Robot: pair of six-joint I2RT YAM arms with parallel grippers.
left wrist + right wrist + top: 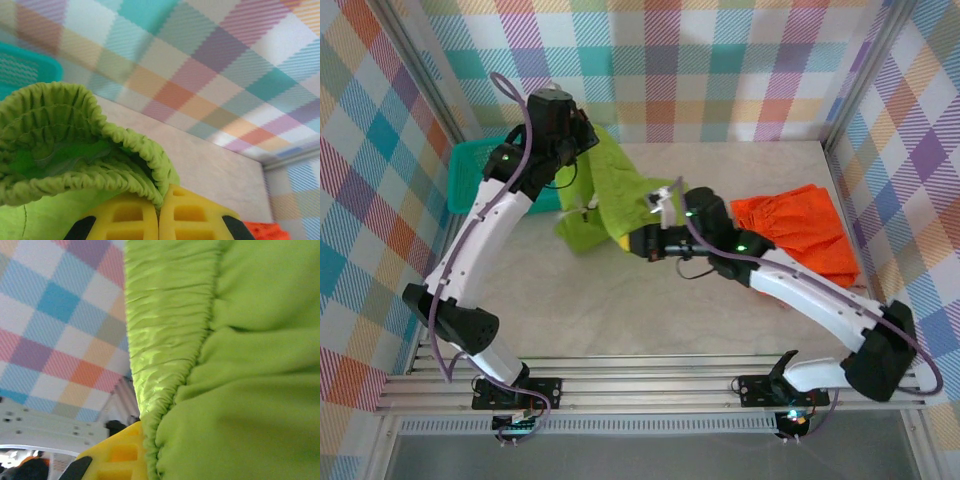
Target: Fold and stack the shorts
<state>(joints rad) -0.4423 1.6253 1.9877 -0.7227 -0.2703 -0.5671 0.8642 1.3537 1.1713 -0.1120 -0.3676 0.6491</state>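
Observation:
The lime green cloth goes toward the orange shorts [800, 230] and down for my right gripper to release next, as bare tabletop beside them lies open below the gripper.
The lime green shorts [610, 195] hang bunched between both grippers above the table's back middle. My left gripper [588, 140] is at their upper left edge. In the left wrist view its yellow fingers [125, 220] are pressed together, with the gathered waistband [60, 145] pinched between the tips of the left gripper [159, 215]. My right gripper [658, 208] holds the shorts' right side. In the right wrist view the green cloth [250, 390] covers most of the right gripper [147, 460]; one yellow finger [117, 455] shows beside the waistband. The orange shorts [800, 230] lie folded at the right.
A teal mesh basket [470, 175] stands at the back left against the checked wall, behind the left arm; its rim [25, 70] shows in the left wrist view. Checked walls close in three sides. An orange corner [265, 231] shows low right there.

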